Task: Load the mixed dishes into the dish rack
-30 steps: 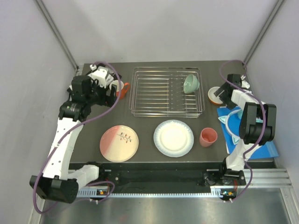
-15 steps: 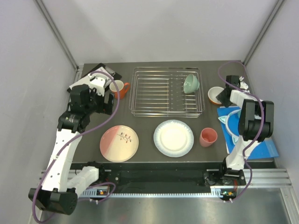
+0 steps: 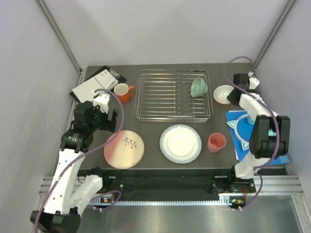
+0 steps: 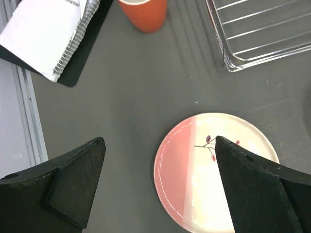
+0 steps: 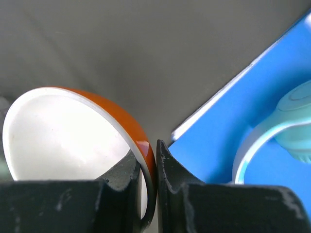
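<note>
The robot's right gripper needs to lift the orange bowl next, then bring it down into the empty slots on the near side of the mint green bowl (image 3: 198, 87).
The silver wire dish rack (image 3: 173, 95) stands at the back middle, with the mint green bowl (image 3: 198, 87) leaning in its right end. My right gripper (image 3: 234, 96) (image 5: 155, 150) is shut on the rim of an orange bowl with a white inside (image 3: 223, 93) (image 5: 63, 131), just right of the rack. My left gripper (image 3: 104, 119) (image 4: 159, 145) hangs open above the left edge of the pink-and-cream plate (image 3: 124, 148) (image 4: 194, 179). The orange mug (image 3: 124, 92) (image 4: 143, 13) stands left of the rack. The white plate (image 3: 180, 143) and the salmon-pink cup (image 3: 216, 142) sit in front of the rack.
A black-and-white spiral booklet (image 3: 92, 85) (image 4: 43, 34) lies at the back left corner. A blue mat (image 3: 243, 131) (image 5: 252, 107) carrying turquoise headphones (image 3: 240, 127) (image 5: 286, 121) lies along the right edge, close to my right gripper.
My right gripper has shut on the orange bowl's rim. My left arm has drawn back from the mug toward the near side and now hangs over the pink-and-cream plate.
</note>
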